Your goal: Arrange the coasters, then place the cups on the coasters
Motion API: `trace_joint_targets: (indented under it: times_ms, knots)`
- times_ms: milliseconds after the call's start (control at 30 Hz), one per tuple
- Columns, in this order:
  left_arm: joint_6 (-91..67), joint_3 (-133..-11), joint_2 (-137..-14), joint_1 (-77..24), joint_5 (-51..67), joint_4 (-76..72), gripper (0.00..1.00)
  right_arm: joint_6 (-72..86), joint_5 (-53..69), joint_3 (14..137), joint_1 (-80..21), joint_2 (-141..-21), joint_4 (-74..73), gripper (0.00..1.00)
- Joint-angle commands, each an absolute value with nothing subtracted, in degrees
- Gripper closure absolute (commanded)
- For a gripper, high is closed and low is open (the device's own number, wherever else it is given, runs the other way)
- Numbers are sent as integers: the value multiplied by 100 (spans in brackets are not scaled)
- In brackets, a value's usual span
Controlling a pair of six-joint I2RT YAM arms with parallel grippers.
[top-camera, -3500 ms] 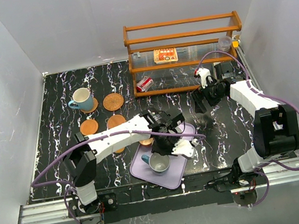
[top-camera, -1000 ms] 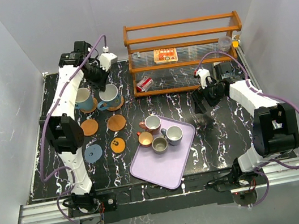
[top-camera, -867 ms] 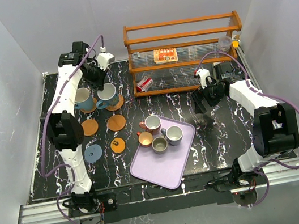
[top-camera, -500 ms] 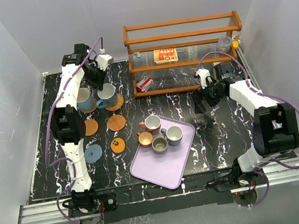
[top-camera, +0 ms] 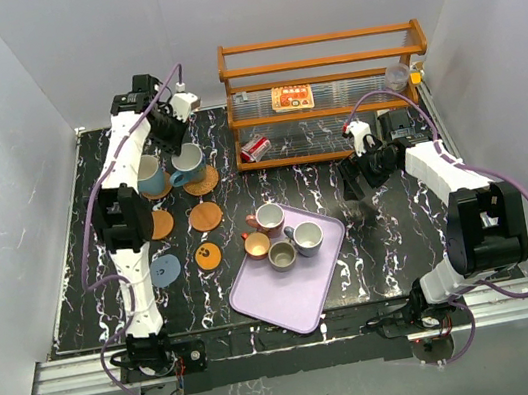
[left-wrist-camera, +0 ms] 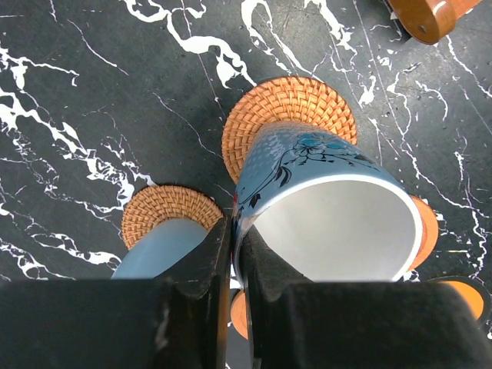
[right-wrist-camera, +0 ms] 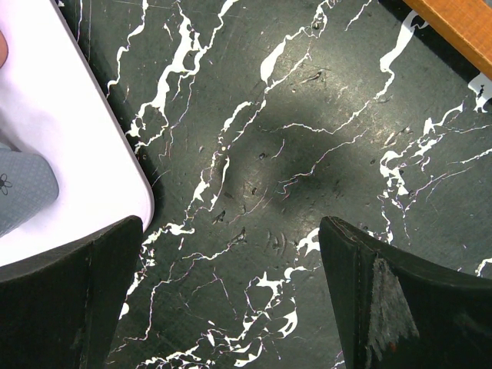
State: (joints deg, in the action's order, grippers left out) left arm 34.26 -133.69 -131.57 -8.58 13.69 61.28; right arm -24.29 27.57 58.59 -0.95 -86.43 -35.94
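Note:
The other woven coaster already holds a cup. My left gripper needs to lower its cup onto the woven coaster below next and release the cup's rim.
My left gripper is shut on the rim of a pale blue flowered cup, one finger inside and one outside. This cup is over a woven coaster; contact cannot be told. A second blue cup stands on the other woven coaster. Two plain orange coasters, a grey-blue one and a dotted orange one lie bare. Several cups, among them a pink one, stand on the lilac tray. My right gripper is open over bare table.
A wooden rack at the back holds a printed packet; a red-and-white can lies under it. The tray's corner is just left of my right gripper. White walls enclose the table.
The left arm carried the flowered cup from the tray to the back-left woven coaster; in the last second the cup shifted slightly back and left. The right arm has not moved.

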Motion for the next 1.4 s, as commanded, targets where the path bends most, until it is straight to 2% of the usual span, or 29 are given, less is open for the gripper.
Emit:
trace_joint_targets:
  times_ms: [0,1233,1367]
  knots:
    - [3340,-13706,-13228,-866,1399,6161,100,-2452,2822,5910,-67,-8599,-3480,2]
    - [3366,-13722,-13450,-861,1512,6398,100,-2453,2822,5915,-62,-8622,-3489,2]
    - [3366,-13720,-13508,-861,1503,6406,98,-2452,2828,5915,-63,-8622,-3494,2]
